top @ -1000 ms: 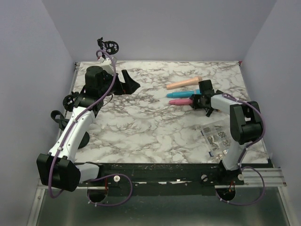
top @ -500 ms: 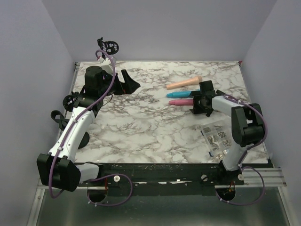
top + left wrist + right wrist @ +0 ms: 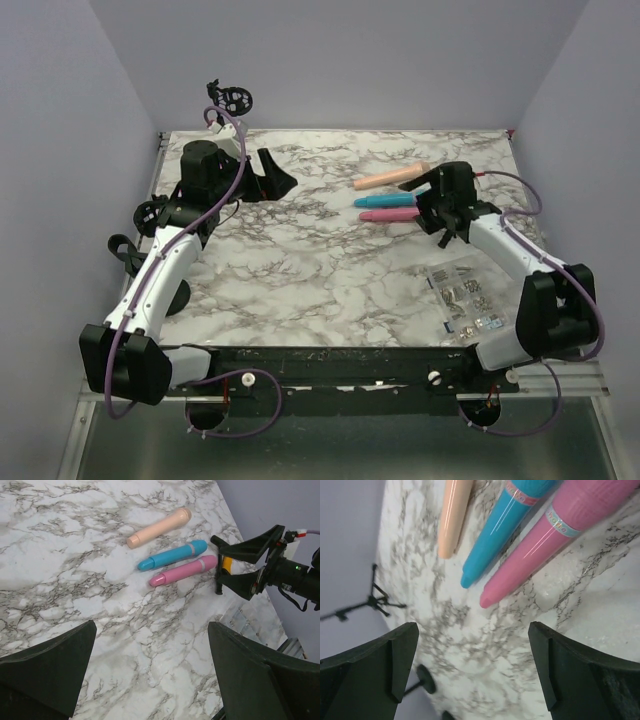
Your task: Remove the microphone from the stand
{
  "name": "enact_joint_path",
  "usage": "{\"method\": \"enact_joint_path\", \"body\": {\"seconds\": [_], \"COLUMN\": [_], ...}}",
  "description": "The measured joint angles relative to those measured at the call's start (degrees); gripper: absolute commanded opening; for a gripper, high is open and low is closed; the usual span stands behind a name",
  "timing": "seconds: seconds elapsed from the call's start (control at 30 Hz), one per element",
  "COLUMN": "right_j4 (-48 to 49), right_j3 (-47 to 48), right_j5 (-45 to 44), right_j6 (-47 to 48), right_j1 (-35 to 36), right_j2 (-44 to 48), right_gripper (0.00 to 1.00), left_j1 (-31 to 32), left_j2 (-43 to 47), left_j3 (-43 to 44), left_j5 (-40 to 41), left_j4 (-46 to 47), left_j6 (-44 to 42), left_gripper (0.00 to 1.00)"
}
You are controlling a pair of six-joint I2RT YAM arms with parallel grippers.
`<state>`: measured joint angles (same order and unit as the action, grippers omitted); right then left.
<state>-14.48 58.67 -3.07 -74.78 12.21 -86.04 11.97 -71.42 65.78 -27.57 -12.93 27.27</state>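
Note:
I will next reach my left gripper outward, left in the top view, to the empty ring clip and close on the clip's rim.
Three microphones lie side by side on the marble table: peach (image 3: 390, 178), blue (image 3: 385, 200) and pink (image 3: 385, 215). My right gripper (image 3: 440, 213) hovers open just right of the pink microphone (image 3: 545, 545), touching nothing. In the right wrist view the blue one (image 3: 505, 525) and the peach one (image 3: 454, 515) lie beyond the open fingers. A black stand (image 3: 232, 98) with a ring clip rises at the back left corner, no microphone in it. My left gripper (image 3: 272, 180) is open near that corner, above bare marble (image 3: 150, 670), looking across at the microphones (image 3: 182, 571).
Two more black stand pieces (image 3: 150, 212) (image 3: 120, 248) sit along the left table edge. A small tripod (image 3: 372, 600) and a round base (image 3: 426, 679) show past the table's edge. A clear compartment box of small parts (image 3: 465, 295) lies at the front right.
My right gripper has opened off the pink microphone's end and lifted well up, its elbow swinging right. The pink microphone stays on the table. The left arm has not moved.

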Motion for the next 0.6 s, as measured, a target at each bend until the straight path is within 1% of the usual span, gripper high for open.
{"method": "enact_joint_path", "body": {"seconds": [0.07,0.13,0.2,0.3,0.37,0.43,0.6], "right_j4": [2.14,3.69,6.49,11.96,15.19,17.33,21.03], "right_j3": [-1.57,-3.21,-6.71,-14.05,-18.21,-20.33,-21.14], "right_j5": [1.38,1.01,0.94,2.73,4.59,5.75,6.47], "right_j6": [7.58,15.41,22.86,30.99,34.73,37.51,41.29], "right_j1": [1.68,5.18,10.43,17.94,21.24,22.62,24.63], "right_j2": [1.14,1.51,2.8,6.49,8.15,8.07,7.5], "right_gripper": [1.0,1.0,1.0,1.0,1.0,1.0,1.0], "left_j1": [-0.02,-0.04,-0.11,-0.42,-0.68,-1.03,-1.4], "left_j2": [-0.15,-0.33,-0.5,-1.07,-1.57,-1.92,-1.81], "left_j3": [-0.07,-0.17,-0.48,-1.16,-1.51,-1.88,-3.5], "left_j5": [0.0,-0.02,-0.04,-0.04,-0.04,-0.04,0.63], "left_j4": [0.0,0.02,0.37,1.18,1.68,2.25,4.35], "left_j6": [-0.15,-0.28,-0.48,-0.72,-0.9,-1.11,-2.78], "left_gripper": [0.96,0.96,0.96,0.96,0.96,0.96,0.98]}}
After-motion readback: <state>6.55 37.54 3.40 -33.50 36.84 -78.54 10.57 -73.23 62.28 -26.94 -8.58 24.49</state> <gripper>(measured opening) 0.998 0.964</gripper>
